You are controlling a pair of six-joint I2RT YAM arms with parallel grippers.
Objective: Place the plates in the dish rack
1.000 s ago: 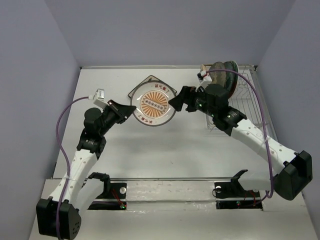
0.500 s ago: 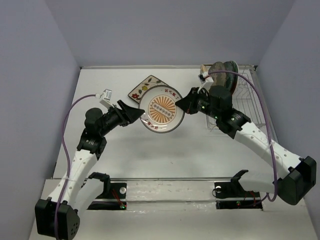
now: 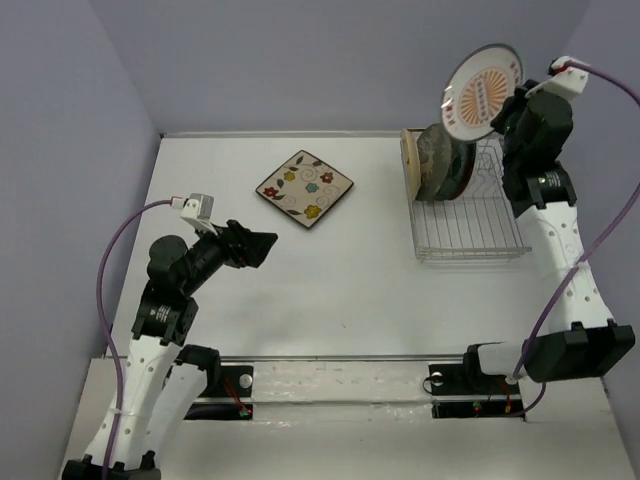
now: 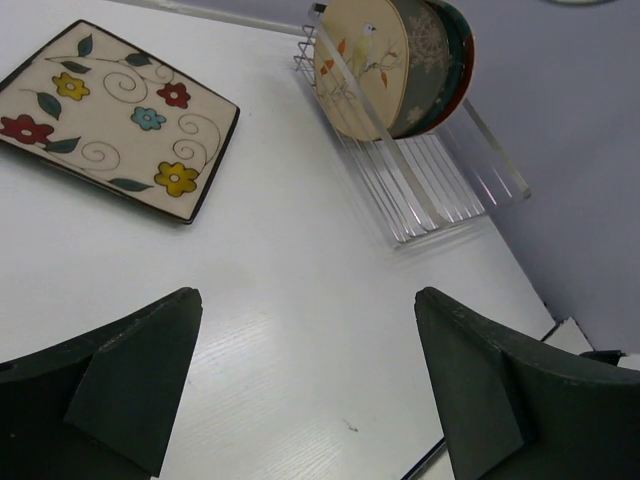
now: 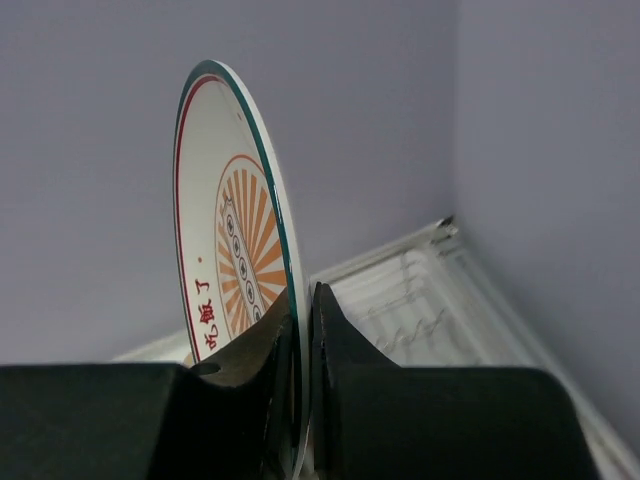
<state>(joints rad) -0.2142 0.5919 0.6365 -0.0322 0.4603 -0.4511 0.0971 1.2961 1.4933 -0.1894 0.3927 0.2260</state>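
I will next use my right gripper to turn the orange-sunburst white plate [image 3: 483,92] in line with the standing plates, then lower it onto the empty wires beside them.
My right gripper [image 3: 508,112] is shut on the rim of the orange-sunburst white plate [image 3: 483,92], which it holds upright in the air above the far end of the dish rack [image 3: 480,228]. The right wrist view shows that plate [image 5: 225,230] edge-on, pinched between the fingers [image 5: 350,350], with the rack [image 5: 420,290] below. Several plates [image 3: 440,165] stand in the rack's far end, the cream bird plate [image 4: 360,60] foremost. The square cream floral plate [image 3: 304,187] lies flat on the table. My left gripper [image 3: 262,247] is open and empty, near and left of that square plate [image 4: 115,120].
The white table [image 3: 330,280] is walled in by grey panels on three sides. The rack stands against the right wall, its near half showing bare wires [image 4: 440,175]. The arm bases and a rail [image 3: 340,380] run along the near edge.
My left gripper opened, let go of the sunburst plate and pulled back to the left. My right gripper shut on the plate's rim and carried it up and right, above the rack.
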